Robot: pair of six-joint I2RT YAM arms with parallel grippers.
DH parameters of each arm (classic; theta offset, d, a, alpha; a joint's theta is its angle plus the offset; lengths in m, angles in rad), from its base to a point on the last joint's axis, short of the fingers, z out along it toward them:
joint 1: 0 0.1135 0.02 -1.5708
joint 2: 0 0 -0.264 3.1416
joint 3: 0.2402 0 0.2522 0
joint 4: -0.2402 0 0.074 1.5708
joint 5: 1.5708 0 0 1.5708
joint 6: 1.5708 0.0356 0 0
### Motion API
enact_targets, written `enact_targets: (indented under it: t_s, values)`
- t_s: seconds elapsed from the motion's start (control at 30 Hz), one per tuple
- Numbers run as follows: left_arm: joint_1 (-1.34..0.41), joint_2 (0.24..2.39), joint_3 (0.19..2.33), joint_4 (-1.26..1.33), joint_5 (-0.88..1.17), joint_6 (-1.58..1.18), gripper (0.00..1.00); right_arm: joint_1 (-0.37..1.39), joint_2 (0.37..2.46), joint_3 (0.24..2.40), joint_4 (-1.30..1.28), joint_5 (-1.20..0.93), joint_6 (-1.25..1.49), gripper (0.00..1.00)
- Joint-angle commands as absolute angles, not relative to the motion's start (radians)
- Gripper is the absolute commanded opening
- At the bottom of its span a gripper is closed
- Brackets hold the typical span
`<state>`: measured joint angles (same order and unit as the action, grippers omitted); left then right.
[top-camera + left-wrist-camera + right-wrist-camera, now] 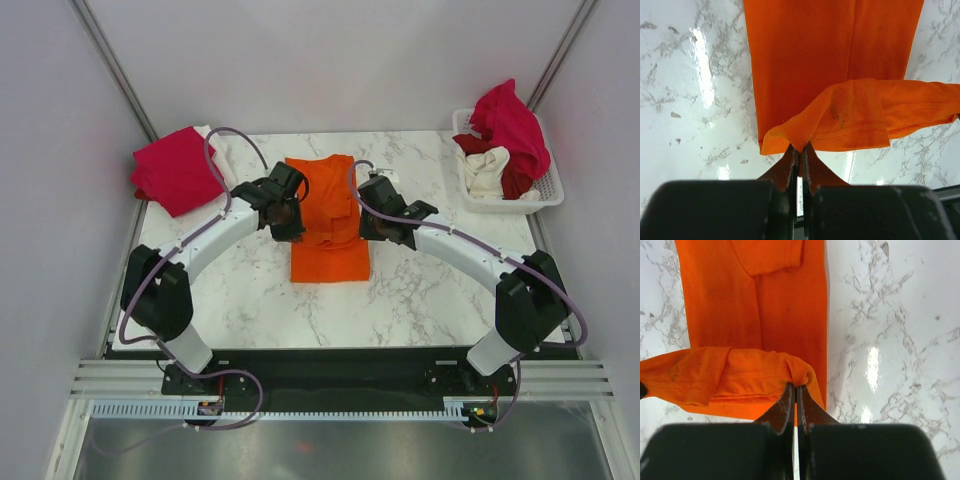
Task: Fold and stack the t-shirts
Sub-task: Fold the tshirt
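My left gripper should next carry the raised orange corner of the t-shirt outward, lower it and let it go on the t-shirt's flat middle (313, 208) (772, 30), which is outward of and below the gripper.
A bright orange t-shirt (330, 200) lies mid-table as a long, narrow strip running away from me. One end of it is lifted and hangs stretched between my two grippers above the flat part. My left gripper (287, 222) (800, 147) is shut on the left corner of that raised edge of the orange cloth (805, 60). My right gripper (795, 386) (383, 228) is shut on the right corner, bunching the orange cloth (780, 315) there. A folded sleeve shows at the strip's far end in the right wrist view.
A crimson-pink t-shirt (175, 170) lies folded at the back left corner with a bit of white cloth (204, 131) under it. At the back right stands a white slotted basket (548, 192) holding crimson (512, 120), cream (487, 170) and dark red (516, 184) shirts.
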<state>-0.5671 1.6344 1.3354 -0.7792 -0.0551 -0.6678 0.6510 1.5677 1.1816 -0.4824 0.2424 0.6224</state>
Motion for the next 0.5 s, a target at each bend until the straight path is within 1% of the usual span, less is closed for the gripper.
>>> enact_targets:
  t_s: [0.0,0.4,0.47]
  values:
    - [-0.532,1.677,1.416,-0.781,-0.018,-0.589,0.02,0.631,1.615,1.264,-0.445,0.207,0.575,0.0]
    - [-0.463,1.874,1.545,-0.782,-0.005,-0.532,0.02,0.575,1.805,1.387,-0.426,0.167,0.541,0.0]
    - [-0.447,1.926,1.584,-0.787,0.032,-0.523,0.03,0.558,1.859,1.423,-0.428,0.157,0.541,0.0]
